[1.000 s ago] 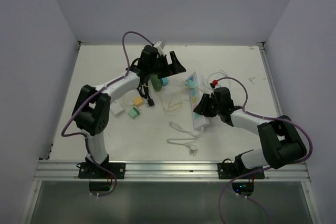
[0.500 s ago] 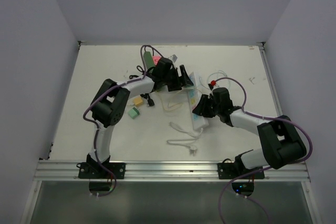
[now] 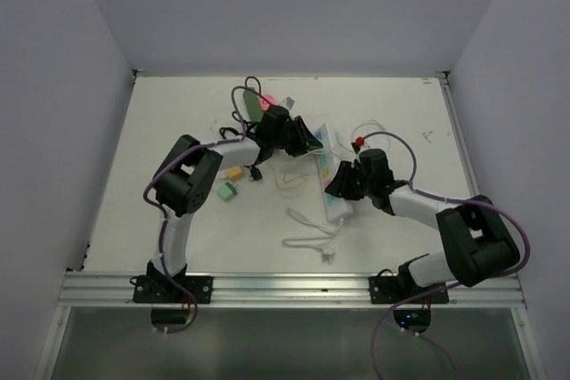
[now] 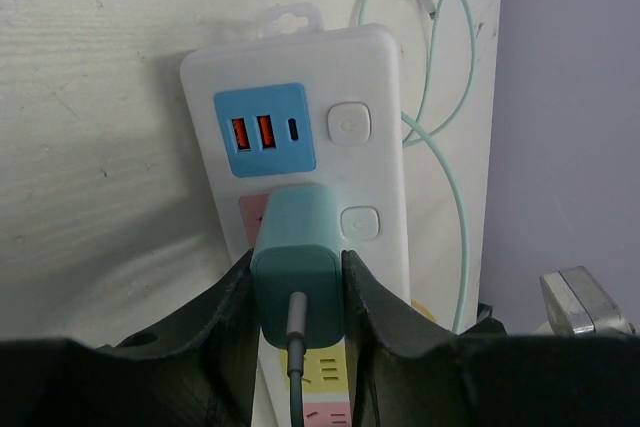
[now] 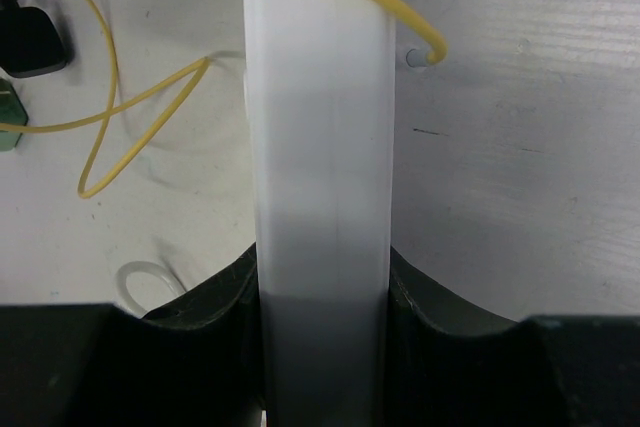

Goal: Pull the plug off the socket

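The robot will next move the plug in its left gripper up, then left in the top view and down onto bare tabletop beside the green adapter, and let it go there.
A teal plug (image 4: 296, 247) with a grey cord sits in the white socket strip (image 4: 350, 77), below its blue USB panel. My left gripper (image 4: 296, 265) is shut on the plug, one black finger pressed against each side. In the top view the left gripper (image 3: 307, 138) sits at the far end of the socket strip (image 3: 339, 209). My right gripper (image 5: 322, 267) is shut across the width of the socket strip (image 5: 320, 97), and in the top view the right gripper (image 3: 339, 186) is at the strip's near half.
A mint cable (image 4: 440, 137) loops to the right of the strip. A yellow cable (image 5: 100, 107) crosses it. A white cable (image 3: 307, 233) lies toward the near edge. Small yellow and green adapters (image 3: 229, 190) lie to the left, and pink and green items (image 3: 264, 102) at the back.
My left arm came down at the far end of the strip, and its jaws closed onto the teal plug. The right gripper has kept its hold on the strip.
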`<state>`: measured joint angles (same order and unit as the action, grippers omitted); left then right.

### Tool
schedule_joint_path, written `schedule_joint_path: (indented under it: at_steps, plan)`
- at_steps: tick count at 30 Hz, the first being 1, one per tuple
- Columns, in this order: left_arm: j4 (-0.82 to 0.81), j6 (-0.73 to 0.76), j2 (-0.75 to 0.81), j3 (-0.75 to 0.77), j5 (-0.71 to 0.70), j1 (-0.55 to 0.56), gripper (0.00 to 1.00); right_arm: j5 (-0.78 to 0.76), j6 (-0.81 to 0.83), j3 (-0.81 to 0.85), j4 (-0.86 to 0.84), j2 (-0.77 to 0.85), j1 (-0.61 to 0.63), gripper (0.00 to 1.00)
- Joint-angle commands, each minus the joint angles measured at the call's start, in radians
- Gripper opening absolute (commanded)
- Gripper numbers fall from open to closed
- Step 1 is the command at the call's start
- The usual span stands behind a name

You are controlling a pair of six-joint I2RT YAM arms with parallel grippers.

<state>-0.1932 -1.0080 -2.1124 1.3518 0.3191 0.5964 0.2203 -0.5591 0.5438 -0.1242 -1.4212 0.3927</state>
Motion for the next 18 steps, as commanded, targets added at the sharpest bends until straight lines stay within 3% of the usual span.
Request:
schedule_joint_path:
  at_steps: [1,4,10,18]
  plan:
    - [-0.1,-0.027,0.066,-0.063,-0.015,0.003,0.11,-0.032,0.013,-0.025,0.075,-0.048,0.009,0.0]
    - [-0.14,-0.058,0.091,-0.108,-0.015,0.003,0.0,-0.062,-0.011,-0.025,0.087,-0.062,0.011,0.0]
    - [-0.235,-0.152,0.166,-0.236,-0.046,-0.006,0.0,-0.17,-0.061,-0.021,0.158,-0.062,0.006,0.0]
    - [-0.319,-0.207,0.238,-0.293,-0.074,-0.009,0.0,-0.248,-0.116,-0.002,0.227,-0.099,0.002,0.0]
